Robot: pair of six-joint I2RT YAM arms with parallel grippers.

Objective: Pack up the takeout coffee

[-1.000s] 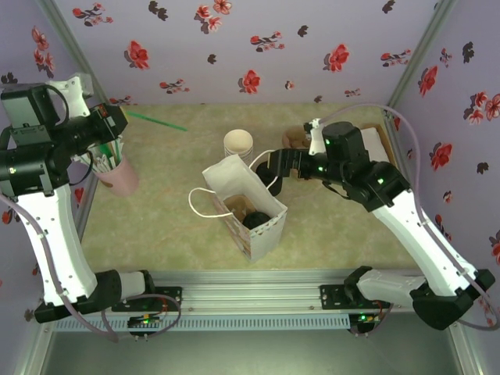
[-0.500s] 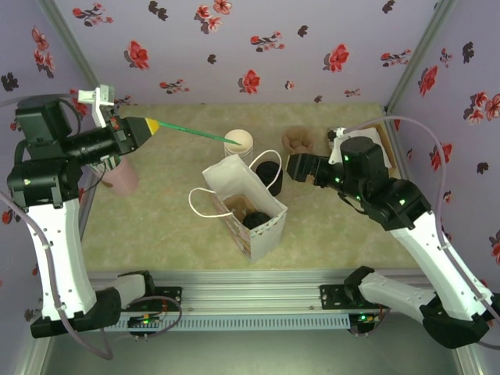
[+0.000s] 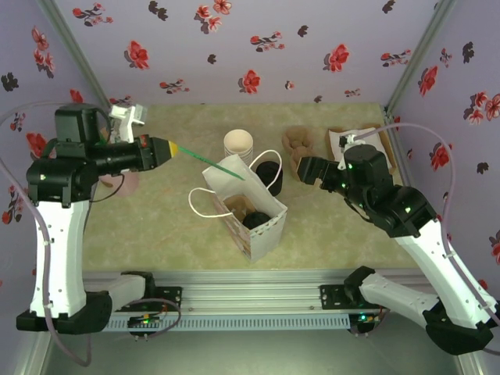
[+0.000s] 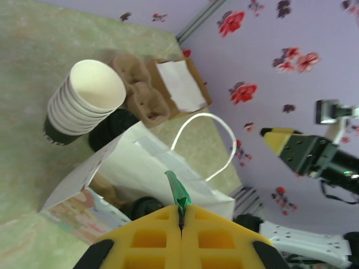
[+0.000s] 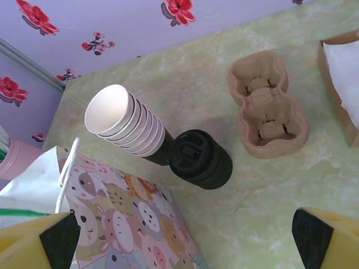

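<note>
I should next carry my left gripper to the bag, tip it downward above the brown piece and release, because the green straw only slants over the opening of the bag.
The takeout coffee stands inside the white paper bag, its black lid showing from above beside something brown. My left gripper is left of the bag, shut on a green straw whose far end reaches over the bag's opening. In the left wrist view the yellow fingers are pressed together on the straw. My right gripper hangs open to the right of the bag with nothing between its fingers.
Behind the bag are a stack of cream-rimmed cups, a squat stack of black lids and a cardboard cup carrier. A box of napkins lies at the back right. A pink cup of straws stands at the left.
My left arm has swung in from the back left, bringing the green straw over the bag. My right gripper has drawn back to the right, away from the bag.
</note>
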